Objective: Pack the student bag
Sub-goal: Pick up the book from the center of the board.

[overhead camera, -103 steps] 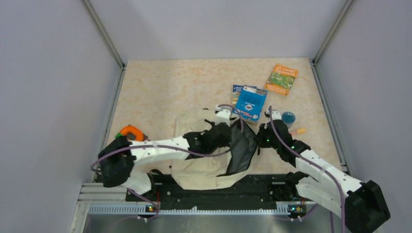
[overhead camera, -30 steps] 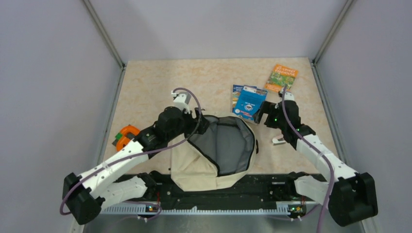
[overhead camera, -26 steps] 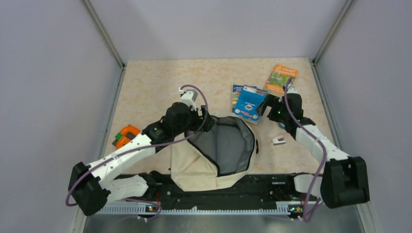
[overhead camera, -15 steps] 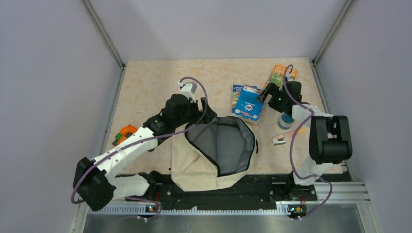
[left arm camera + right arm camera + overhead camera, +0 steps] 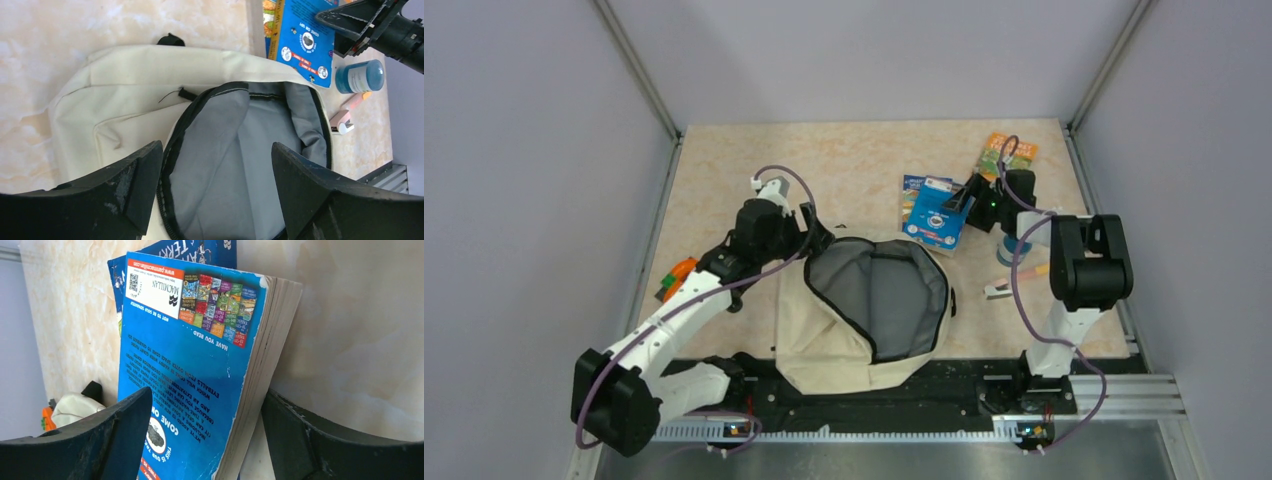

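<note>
The zipper edge of the bag's opening point(image 5: 807, 272) point(image 5: 162, 200) runs below the left gripper's open fingers, so next the left gripper should move back and down onto that edge and close there.
The student bag point(image 5: 834, 340) is a cream fabric backpack lying near the table's front, its mouth unzipped and its grey lining point(image 5: 240, 150) showing. My left gripper point(image 5: 810, 236) hovers at the far left rim of that mouth, open, with nothing between its fingers point(image 5: 125, 190). A blue paperback point(image 5: 936, 212) lies beyond the bag on the right. My right gripper point(image 5: 970, 196) is at that book's right edge, open. One jaw is over the blue cover point(image 5: 190, 355) and the other is beside the page edge, and gaps still show.
A green-orange book point(image 5: 1007, 155) lies at the far right. A blue cup point(image 5: 1010, 245), an orange marker point(image 5: 1036, 270) and a small white item point(image 5: 997, 290) sit right of the bag. An orange object point(image 5: 679, 275) lies at the left. The enclosure walls are close on both sides.
My right gripper moved up to the blue book's right edge and its jaws have opened. The left gripper drifted left along the bag's far rim and opened.
</note>
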Robot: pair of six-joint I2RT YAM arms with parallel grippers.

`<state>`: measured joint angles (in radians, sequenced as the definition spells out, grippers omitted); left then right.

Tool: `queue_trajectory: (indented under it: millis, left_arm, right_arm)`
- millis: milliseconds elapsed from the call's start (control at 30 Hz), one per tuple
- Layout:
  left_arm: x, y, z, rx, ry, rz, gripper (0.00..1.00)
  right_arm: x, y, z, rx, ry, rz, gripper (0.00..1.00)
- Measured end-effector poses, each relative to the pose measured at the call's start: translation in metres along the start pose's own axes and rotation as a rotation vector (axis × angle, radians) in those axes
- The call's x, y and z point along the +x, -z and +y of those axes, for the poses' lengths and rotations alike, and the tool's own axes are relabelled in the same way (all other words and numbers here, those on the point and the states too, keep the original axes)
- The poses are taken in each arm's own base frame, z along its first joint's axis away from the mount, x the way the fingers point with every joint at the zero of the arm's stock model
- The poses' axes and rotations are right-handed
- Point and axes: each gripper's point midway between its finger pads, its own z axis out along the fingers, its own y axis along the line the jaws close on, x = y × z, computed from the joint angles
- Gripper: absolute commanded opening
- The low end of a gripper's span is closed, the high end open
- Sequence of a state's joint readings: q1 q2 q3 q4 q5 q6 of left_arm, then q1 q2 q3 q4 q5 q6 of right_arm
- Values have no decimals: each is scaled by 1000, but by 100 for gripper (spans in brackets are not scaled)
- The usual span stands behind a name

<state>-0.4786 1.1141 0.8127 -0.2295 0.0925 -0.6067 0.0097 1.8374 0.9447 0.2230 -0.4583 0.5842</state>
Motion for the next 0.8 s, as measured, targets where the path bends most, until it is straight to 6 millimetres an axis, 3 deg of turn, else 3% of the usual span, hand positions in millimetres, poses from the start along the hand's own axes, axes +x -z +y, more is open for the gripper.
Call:
queue_trajectory:
  millis: [267, 333, 600, 800]
  left_arm:
    - [9, 16, 18, -16, 53, -5, 86]
    - [13, 19, 22, -21, 68, -1, 86]
    - [22, 32, 34, -64, 89, 1, 86]
    - [41, 30, 45, -83, 105, 42, 86]
  right_arm:
    - [-1, -5, 4, -28, -43, -5, 23]
    - [-4, -5, 7, -39, -47, -15, 14]
    - [-18, 8, 12, 0, -33, -66, 6]
    - [-37, 38, 15, 89, 33, -141, 4]
